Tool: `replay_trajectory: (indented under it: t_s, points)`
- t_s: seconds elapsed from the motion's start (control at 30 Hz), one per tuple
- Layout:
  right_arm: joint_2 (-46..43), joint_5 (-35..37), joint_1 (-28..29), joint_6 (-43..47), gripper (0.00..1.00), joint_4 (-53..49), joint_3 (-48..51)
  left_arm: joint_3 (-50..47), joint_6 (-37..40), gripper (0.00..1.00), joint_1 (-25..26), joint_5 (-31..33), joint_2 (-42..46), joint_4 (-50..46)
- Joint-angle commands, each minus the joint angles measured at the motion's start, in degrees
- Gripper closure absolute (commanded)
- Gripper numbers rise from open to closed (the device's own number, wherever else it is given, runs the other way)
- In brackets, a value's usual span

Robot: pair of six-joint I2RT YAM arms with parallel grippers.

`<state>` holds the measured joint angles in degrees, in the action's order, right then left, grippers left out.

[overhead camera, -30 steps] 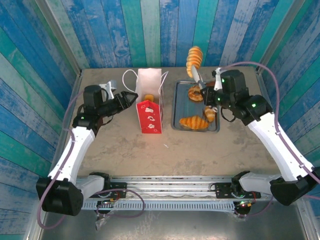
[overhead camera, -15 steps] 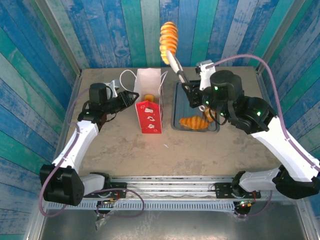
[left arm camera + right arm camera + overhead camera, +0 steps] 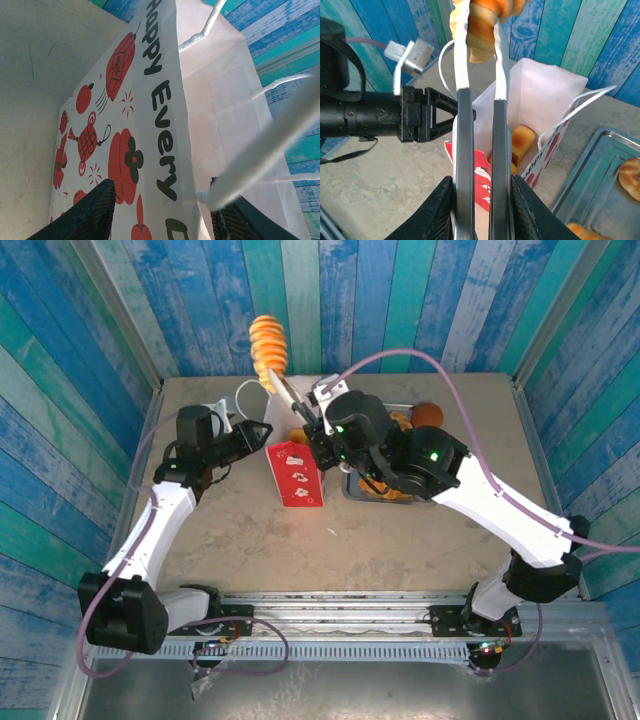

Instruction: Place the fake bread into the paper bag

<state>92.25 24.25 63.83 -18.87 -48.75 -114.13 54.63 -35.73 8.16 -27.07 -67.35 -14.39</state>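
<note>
I should lower my right gripper until the twisted fake bread goes into the bag's opening, and only then let the tongs (image 3: 464, 140) spread to release the bread.
The paper bag (image 3: 296, 472) stands upright at mid-table, white with red prints, its mouth open (image 3: 540, 92). A piece of fake bread (image 3: 522, 142) lies inside it. My right gripper (image 3: 482, 215) is shut on metal tongs (image 3: 464, 140), which pinch a twisted golden fake bread (image 3: 266, 340) high above the bag's far left corner. My left gripper (image 3: 262, 437) stands open at the bag's left rim. Its fingers (image 3: 85, 215) straddle the printed wall (image 3: 160, 125) and a cord handle without visibly pressing it.
A grey metal tray (image 3: 600, 165) sits right of the bag with a ring-shaped bread (image 3: 631, 172) on it. A round brown bun (image 3: 428, 415) shows behind my right arm, which hides most of the tray. Blue plank walls close in the table.
My right arm swung left, carrying the tongs and twisted bread from over the tray to above the bag. My left gripper reached the bag's rim and its jaws narrowed.
</note>
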Motion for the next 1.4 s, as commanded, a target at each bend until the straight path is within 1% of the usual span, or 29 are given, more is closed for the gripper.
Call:
replay_trajectory:
  t_s: [0.0, 0.27, 0.53, 0.87, 1.1, 1.37]
  points:
    - [1.1, 3.4, 0.6, -1.9, 0.95, -3.0, -2.7, 1.8, 1.7, 0.49, 0.2, 1.1, 3.4, -0.9]
    - [2.7, 5.3, 0.7, -4.7, 0.95, -8.7, -2.5, 1.5, 2.1, 0.51, 0.2, 1.2, 3.8, -1.3]
    - [3.3, 4.7, 0.7, -6.1, 0.94, -14.2, -2.3, 1.3, 2.3, 0.58, 0.2, 1.7, 4.0, -1.7]
    - [4.9, 5.7, 0.6, -6.6, 0.93, -17.8, -2.5, 1.3, 2.4, 0.59, 0.2, 2.1, 4.5, -1.9]
    - [6.6, 6.5, 0.7, -6.0, 0.86, -18.5, -2.9, 1.5, 2.2, 0.59, 0.2, 2.0, 4.5, -1.8]
    - [7.1, 6.4, 0.7, -5.9, 0.72, -19.1, -3.1, 1.6, 2.2, 0.59, 0.2, 2.0, 4.8, -2.1]
